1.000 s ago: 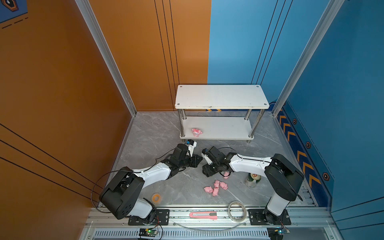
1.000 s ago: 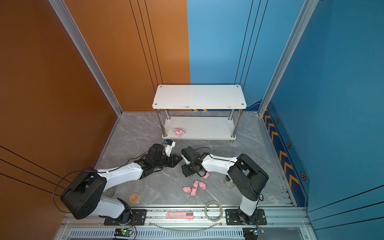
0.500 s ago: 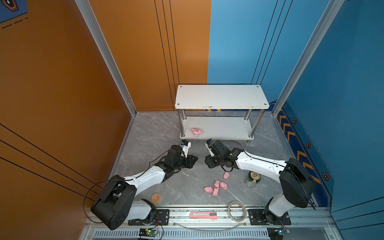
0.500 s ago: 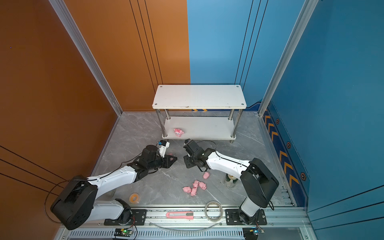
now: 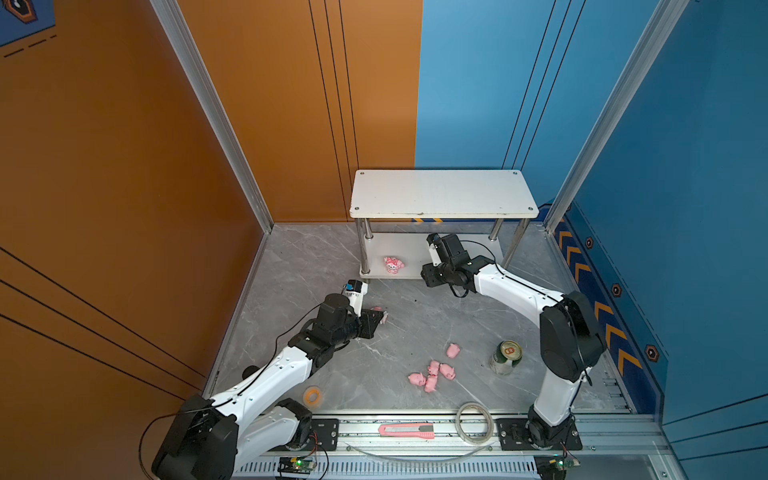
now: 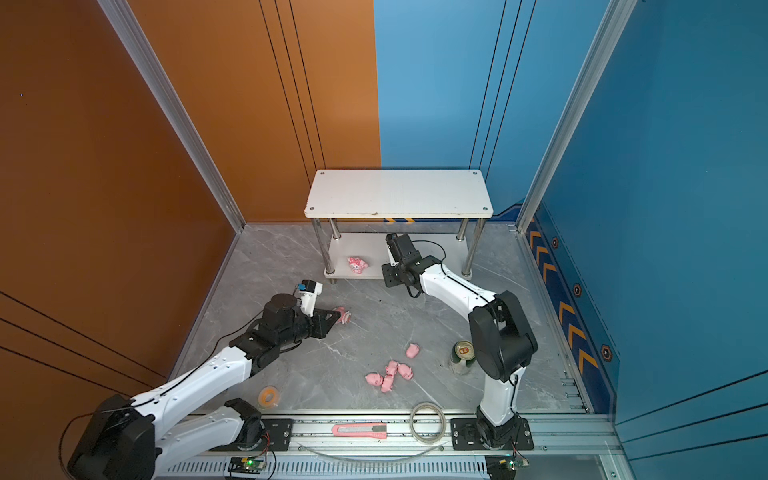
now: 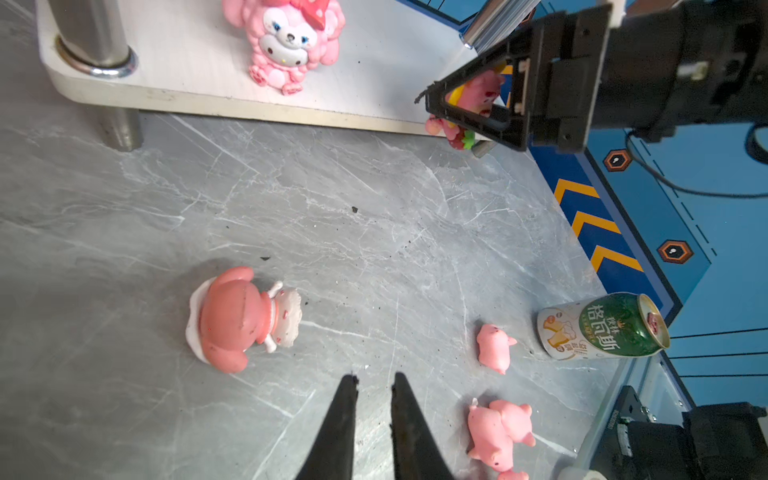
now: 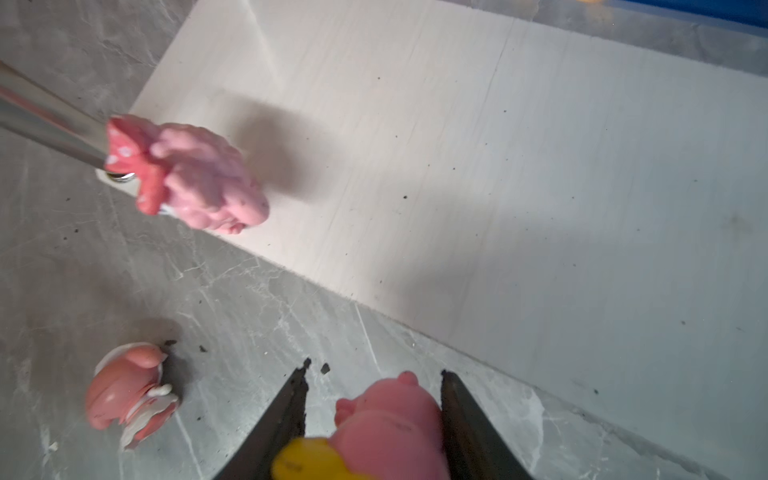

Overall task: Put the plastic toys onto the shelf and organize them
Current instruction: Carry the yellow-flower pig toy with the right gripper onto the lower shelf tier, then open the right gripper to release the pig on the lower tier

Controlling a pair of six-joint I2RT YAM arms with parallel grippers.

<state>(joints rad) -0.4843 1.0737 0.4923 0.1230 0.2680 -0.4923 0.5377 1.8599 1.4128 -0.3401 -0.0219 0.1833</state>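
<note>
The sunflower figurine (image 8: 390, 424) needs to go on the lower level's front (image 8: 420, 276), as the spot beside the pink-white figurine is bare. My right gripper needs to move outward past the shelf's near edge and release it there.
The white two-tier shelf (image 5: 440, 193) (image 6: 397, 193) stands at the back. A pink-white figurine (image 5: 393, 264) (image 7: 286, 41) (image 8: 195, 183) sits on its lower tier near the left leg. My right gripper (image 5: 426, 275) (image 8: 374, 378) is shut on the pink and yellow sunflower figurine (image 8: 390, 424) (image 7: 478, 89), just in front of the lower tier's edge. A white-pink figurine (image 5: 379, 312) (image 7: 239, 318) lies on its side on the floor. Beside it my left gripper (image 5: 376, 320) (image 7: 375, 378) is partly open and empty. Several tiny pink pigs (image 5: 432, 374) (image 7: 500, 434) lie on the floor, with one pig (image 5: 453, 350) apart from them.
A green can (image 5: 505, 357) (image 7: 602, 326) stands right of the pigs, close to the right arm's base link. A tape roll (image 5: 312, 395), a pink utility knife (image 5: 406, 430) and a coil of clear tube (image 5: 475, 417) lie along the front rail. Walls close in both sides.
The right gripper has carried the sunflower figurine from the middle of the floor up to the shelf's lower tier. The left gripper drew back a little to the left.
</note>
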